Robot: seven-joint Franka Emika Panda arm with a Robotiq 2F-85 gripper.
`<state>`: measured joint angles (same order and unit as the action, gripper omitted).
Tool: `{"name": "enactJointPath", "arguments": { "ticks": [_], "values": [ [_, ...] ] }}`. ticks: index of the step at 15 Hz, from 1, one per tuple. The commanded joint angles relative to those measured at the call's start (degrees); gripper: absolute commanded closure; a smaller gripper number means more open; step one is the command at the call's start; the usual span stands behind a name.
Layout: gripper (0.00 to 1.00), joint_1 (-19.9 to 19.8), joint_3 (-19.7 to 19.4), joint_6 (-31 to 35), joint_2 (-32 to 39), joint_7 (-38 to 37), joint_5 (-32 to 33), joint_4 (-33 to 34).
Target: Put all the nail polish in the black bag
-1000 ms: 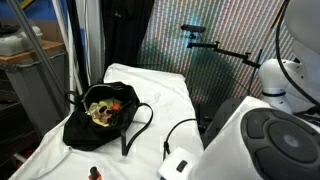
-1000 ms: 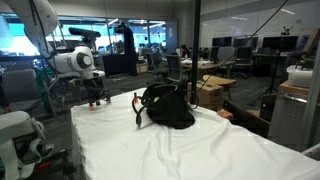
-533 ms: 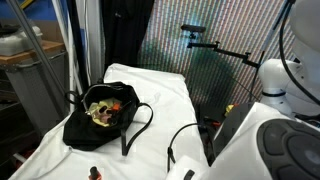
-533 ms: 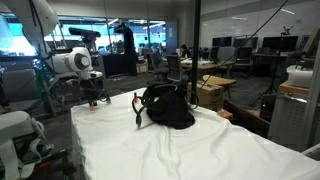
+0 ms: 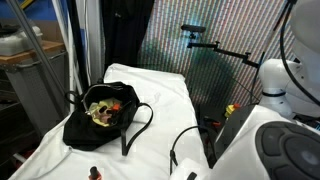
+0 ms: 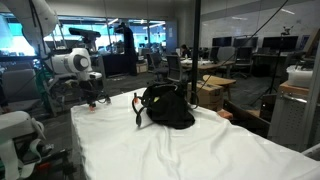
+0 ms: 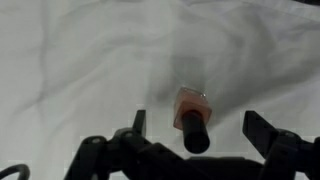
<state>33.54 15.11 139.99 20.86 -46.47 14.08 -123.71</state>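
Observation:
My gripper should move down around the dark cap of the pink-orange nail polish bottle and close, because the bottle stands below it, lined up between the open fingers.
In the wrist view a nail polish (image 7: 190, 112) bottle with a pink-orange body and a dark cap stands on the white cloth. My gripper (image 7: 200, 128) hangs above it, open, one finger on each side and touching nothing. In an exterior view my gripper (image 6: 95, 98) hovers low over the table's far left end, apart from the black bag (image 6: 166, 106). The black bag (image 5: 103, 116) lies open with its yellow-green lining showing and small red-orange things inside. Another small nail polish (image 5: 95, 174) bottle stands on the cloth in front of the bag.
A white cloth covers the table (image 5: 160, 95). The bag's black straps (image 5: 140, 125) loop out over the cloth. The robot's white body (image 5: 285, 140) fills the lower right of an exterior view. Desks and chairs (image 6: 210, 75) stand behind the table.
The robot's white parts at the lower right of an exterior view have shifted a little. The bag and the bottles have not moved, and the jaws stay open.

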Motion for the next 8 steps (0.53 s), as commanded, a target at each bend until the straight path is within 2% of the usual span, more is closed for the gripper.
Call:
{"name": "enactJointPath", "arguments": {
  "ticks": [1, 8],
  "values": [
    [0.00, -0.5, 0.5, 2.9, 0.1, 2.3, -2.0, -1.1],
    [0.00, -1.2, 0.6, 3.9, 1.4, 5.6, -4.6, -1.6]
  ]
}}
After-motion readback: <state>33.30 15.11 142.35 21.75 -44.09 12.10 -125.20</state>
